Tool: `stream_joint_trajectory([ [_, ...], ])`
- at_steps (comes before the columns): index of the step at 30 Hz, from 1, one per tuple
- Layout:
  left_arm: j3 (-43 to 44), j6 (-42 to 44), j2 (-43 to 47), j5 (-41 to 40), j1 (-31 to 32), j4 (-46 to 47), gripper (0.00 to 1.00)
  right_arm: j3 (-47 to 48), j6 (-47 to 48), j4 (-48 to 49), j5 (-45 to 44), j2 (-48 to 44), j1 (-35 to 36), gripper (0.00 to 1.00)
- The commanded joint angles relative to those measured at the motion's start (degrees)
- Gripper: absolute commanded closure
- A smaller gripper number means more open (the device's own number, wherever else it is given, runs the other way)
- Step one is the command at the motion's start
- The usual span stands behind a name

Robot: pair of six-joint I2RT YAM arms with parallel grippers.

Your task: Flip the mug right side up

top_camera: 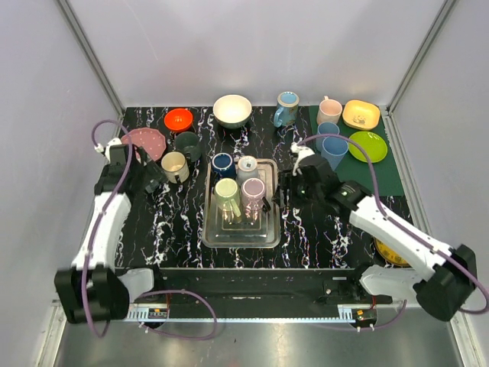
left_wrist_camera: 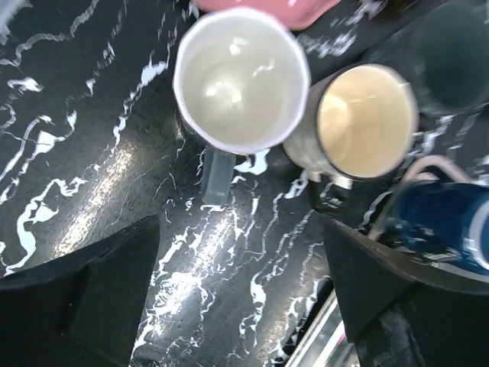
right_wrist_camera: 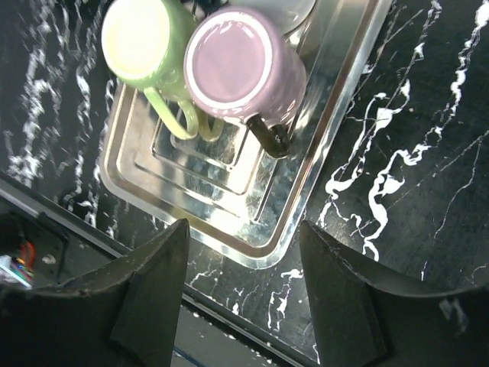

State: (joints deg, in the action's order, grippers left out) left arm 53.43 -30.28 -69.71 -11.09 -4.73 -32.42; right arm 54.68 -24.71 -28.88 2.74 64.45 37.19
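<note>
The lilac mug's black handle (top_camera: 266,205) (right_wrist_camera: 270,138) juts free below. My right gripper needs to lower onto it next, to the left in the top view.
A lilac mug (right_wrist_camera: 243,65) with a black handle stands in the metal tray (right_wrist_camera: 345,86), showing a flat glossy disc on top, so it looks bottom up; in the top view it (top_camera: 253,189) sits beside a green mug (top_camera: 227,191). My right gripper (right_wrist_camera: 244,245) (top_camera: 276,195) is open and empty, above the tray's right edge. My left gripper (left_wrist_camera: 241,252) (top_camera: 151,182) is open and empty over bare table. Just beyond it a white mug (left_wrist_camera: 241,80) with a grey handle stands upright, mouth up. That mug is hidden under the left arm in the top view.
A cream-lined mug (left_wrist_camera: 367,122), a dark green mug (left_wrist_camera: 452,53) and a pink plate (top_camera: 145,141) crowd the left gripper. A dark blue mug (top_camera: 222,162) and a white mug (top_camera: 247,166) fill the tray's back. Bowls, mugs, cups and plates line the back edge and a green mat (top_camera: 359,172).
</note>
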Motion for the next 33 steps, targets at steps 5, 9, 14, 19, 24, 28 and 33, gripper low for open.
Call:
stream_joint_trajectory([
  [5, -5.78, -4.16, 23.64, 3.96, 9.12, -3.61, 0.11, 10.97, 9.76, -4.86, -12.06, 17.01, 9.66, 0.37],
  [9, -9.48, -6.28, 29.44, 7.92, 13.86, -4.05, 0.08, 14.66, 14.77, -5.92, -13.2, 23.61, 9.57, 0.38],
  [14, -10.8, -5.93, 31.65, 9.16, 16.24, -6.33, 0.01, 17.66, 17.94, -6.8, -13.73, 29.68, 9.66, 0.38],
  [19, -10.54, -4.52, 32.19, 10.39, 16.33, -6.42, 0.01, 19.5, 20.22, -5.31, -13.55, 33.1, 9.66, 0.38],
  [24, -10.19, -3.38, 31.04, 10.74, 16.42, -6.33, 0.03, 21.7, 22.07, -6.71, -13.82, 36.54, 9.66, 0.4],
  [28, -9.92, -3.2, 31.3, 12.32, 16.42, -5.72, 0.04, 22.49, 23.3, -6.8, -13.2, 38.99, 9.66, 0.41],
  [33, -9.57, -2.76, 30.86, 12.85, 16.42, -5.63, 0.05, 22.58, 23.31, -6.27, -12.32, 40.85, 9.66, 0.46],
])
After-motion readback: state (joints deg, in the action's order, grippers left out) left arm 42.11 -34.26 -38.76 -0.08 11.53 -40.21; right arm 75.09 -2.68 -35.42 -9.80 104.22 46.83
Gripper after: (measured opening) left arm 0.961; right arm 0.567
